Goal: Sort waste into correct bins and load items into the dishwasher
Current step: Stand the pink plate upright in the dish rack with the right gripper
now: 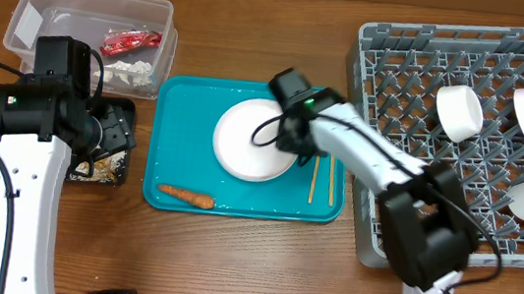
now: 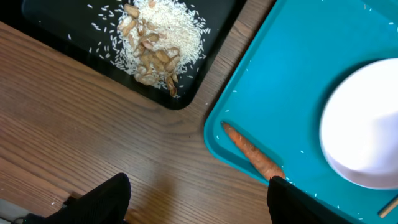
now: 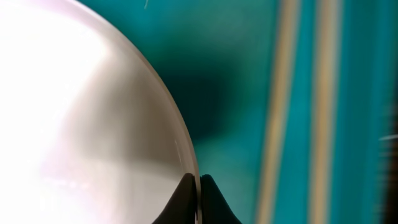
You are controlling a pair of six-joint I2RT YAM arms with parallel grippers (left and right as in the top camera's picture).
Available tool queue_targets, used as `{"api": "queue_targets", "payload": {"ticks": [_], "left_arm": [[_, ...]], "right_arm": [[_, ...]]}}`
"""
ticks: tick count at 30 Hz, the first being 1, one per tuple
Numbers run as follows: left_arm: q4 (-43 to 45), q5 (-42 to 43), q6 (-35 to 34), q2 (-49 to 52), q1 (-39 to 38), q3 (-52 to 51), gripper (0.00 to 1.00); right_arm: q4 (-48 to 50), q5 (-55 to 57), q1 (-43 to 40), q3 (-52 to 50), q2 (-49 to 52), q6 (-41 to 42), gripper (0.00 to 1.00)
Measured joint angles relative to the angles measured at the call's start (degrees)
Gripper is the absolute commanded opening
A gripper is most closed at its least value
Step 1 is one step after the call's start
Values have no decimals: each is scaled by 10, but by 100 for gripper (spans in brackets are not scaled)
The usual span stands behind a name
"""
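The robot's right gripper will move up, then to the right in the overhead view, and tilt and go down over the rack's far slots, as they are empty for the plate.
A round white plate lies on the teal serving tray. My right gripper is shut on its right rim; in the right wrist view the gripper pinches the thin edge of the plate. Two chopsticks lie just right of it. A carrot rests at the tray's front left. My left gripper hangs open over bare wood between the black tray with food scraps and the carrot.
The clear tub at the back left holds a red wrapper and white tissue. The grey dish rack on the right carries two white cups and one pink cup. Rice grains are scattered in the black tray.
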Motion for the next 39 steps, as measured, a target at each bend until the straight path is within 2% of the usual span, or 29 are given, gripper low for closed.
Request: {"api": "queue_targets", "payload": {"ticks": [9, 12, 15, 22, 25, 32, 39], "left_arm": [[3, 0, 0, 0, 0, 0, 73], [4, 0, 0, 0, 0, 0, 73], [4, 0, 0, 0, 0, 0, 73], [9, 0, 0, 0, 0, 0, 73], [10, 0, 0, 0, 0, 0, 73], [10, 0, 0, 0, 0, 0, 73], [10, 0, 0, 0, 0, 0, 73]], "right_arm": [[-9, 42, -82, 31, -203, -165, 4], [-13, 109, -94, 37, -262, -191, 4], [-37, 222, -108, 38, -290, -203, 4], [-97, 536, -129, 21, -288, -121, 4], [-76, 625, -129, -14, -288, -71, 4], [17, 678, -140, -113, -278, -38, 4], [65, 685, -159, -143, -272, -40, 4]]}}
